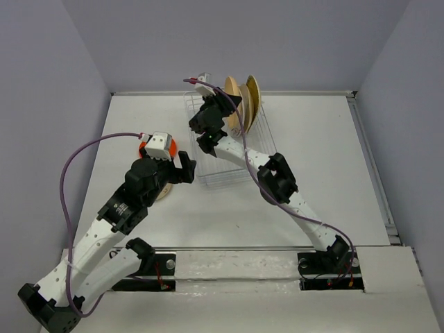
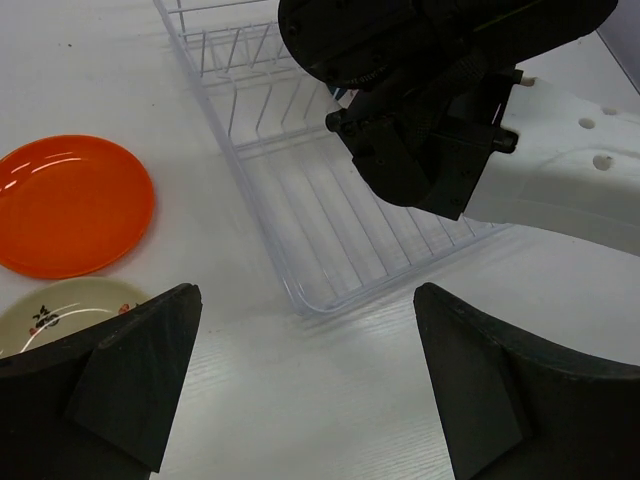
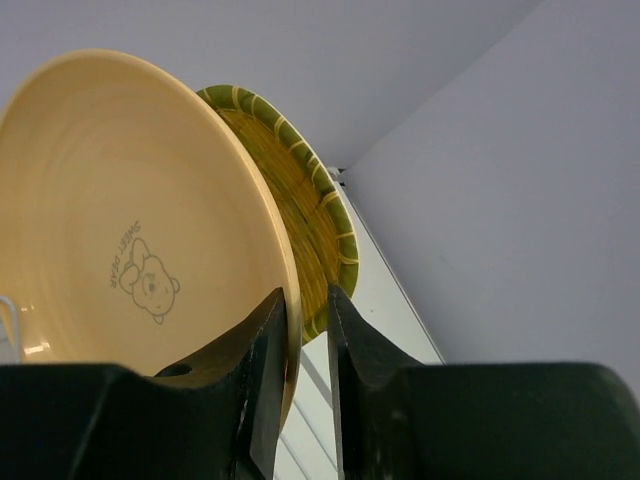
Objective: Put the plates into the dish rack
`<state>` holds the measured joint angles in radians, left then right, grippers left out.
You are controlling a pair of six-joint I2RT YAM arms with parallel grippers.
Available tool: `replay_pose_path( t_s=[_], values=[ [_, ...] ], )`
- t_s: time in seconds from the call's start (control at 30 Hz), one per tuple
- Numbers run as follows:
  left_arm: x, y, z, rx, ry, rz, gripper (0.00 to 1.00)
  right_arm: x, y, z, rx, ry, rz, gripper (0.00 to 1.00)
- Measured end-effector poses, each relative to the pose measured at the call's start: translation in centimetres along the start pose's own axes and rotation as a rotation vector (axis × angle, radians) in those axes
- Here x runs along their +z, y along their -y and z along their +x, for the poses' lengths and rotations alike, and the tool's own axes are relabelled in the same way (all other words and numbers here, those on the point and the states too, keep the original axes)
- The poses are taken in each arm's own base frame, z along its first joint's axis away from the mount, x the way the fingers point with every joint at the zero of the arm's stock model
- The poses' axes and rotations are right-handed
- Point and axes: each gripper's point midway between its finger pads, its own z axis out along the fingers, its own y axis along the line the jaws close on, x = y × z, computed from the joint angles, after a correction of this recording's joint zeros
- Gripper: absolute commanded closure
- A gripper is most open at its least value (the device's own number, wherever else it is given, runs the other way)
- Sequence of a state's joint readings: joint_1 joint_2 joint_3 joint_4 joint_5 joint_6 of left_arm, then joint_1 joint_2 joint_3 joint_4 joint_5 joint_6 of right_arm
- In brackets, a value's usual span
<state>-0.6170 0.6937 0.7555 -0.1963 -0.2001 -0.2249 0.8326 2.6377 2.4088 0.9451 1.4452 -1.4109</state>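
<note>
I should next move my left gripper to the left in the top view and down to the unracked orange plate below, onto the plate's rim opposite the rack.
The white wire dish rack lies in the middle of the table and also shows in the left wrist view. A tan-yellow plate with a bear print and a ribbed yellow-green plate stand upright at the rack's far end. My right gripper straddles the tan-yellow plate's rim; the left finger touches it and a gap shows at the right finger. My left gripper is open and empty above the table by the rack's near left corner. A small orange plate and a small beige plate lie to its left.
The right arm reaches over the rack. Grey walls close in the table at the back and sides. In the top view the left arm covers most of the orange plate and the beige plate.
</note>
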Motion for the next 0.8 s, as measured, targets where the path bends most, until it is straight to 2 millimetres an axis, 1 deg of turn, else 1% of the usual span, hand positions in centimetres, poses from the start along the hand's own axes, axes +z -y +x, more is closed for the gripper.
replay_pose_path(
  t_s=[0.03,0.1,0.13,0.2,0.3,0.33,0.47,0.57,0.63,0.67,0.73,0.8],
  values=[
    [0.1,-0.1,0.1,-0.001,-0.002,-0.001,0.01,0.0,0.0,0.0,0.001,-0.001,0.001,0.65],
    [0.3,-0.3,0.2,-0.003,-0.006,-0.006,0.01,0.0,0.0,0.1,0.003,-0.001,0.001,0.59],
    [0.3,-0.3,0.2,-0.003,-0.008,-0.006,0.01,0.0,0.1,0.1,0.002,-0.002,0.002,0.53],
    [0.5,-0.4,0.3,-0.004,-0.011,-0.011,0.01,0.0,0.0,0.1,0.0,-0.002,0.002,0.51],
    [0.6,-0.5,0.3,-0.005,-0.013,-0.013,0.01,0.0,-0.1,0.2,0.006,-0.002,0.003,0.4],
    [0.6,-0.5,0.3,-0.005,-0.012,-0.012,0.01,0.0,-0.2,0.3,0.007,-0.001,0.003,0.34],
    [0.8,-0.6,0.4,-0.006,-0.018,-0.015,0.01,-0.1,-0.5,-0.2,0.041,0.026,-0.005,0.23],
    [0.9,-0.8,0.3,-0.008,-0.017,-0.02,0.01,-0.2,-1.3,-0.8,0.054,0.057,-0.042,0.19],
    [0.9,-0.9,0.3,-0.01,-0.015,-0.024,0.01,-0.3,-1.7,-1.7,0.051,0.084,-0.102,0.18],
    [1.0,-1.0,0.2,-0.011,-0.014,-0.026,0.01,-0.3,-1.9,-2.4,0.098,0.101,-0.139,0.18],
    [1.1,-1.0,0.3,-0.011,-0.017,-0.028,0.01,-0.6,-1.3,-4.1,0.172,0.126,-0.217,0.15],
    [1.2,-1.1,0.3,-0.012,-0.02,-0.032,0.01,-1.0,0.3,-6.0,0.256,0.142,-0.305,0.15]
  ],
)
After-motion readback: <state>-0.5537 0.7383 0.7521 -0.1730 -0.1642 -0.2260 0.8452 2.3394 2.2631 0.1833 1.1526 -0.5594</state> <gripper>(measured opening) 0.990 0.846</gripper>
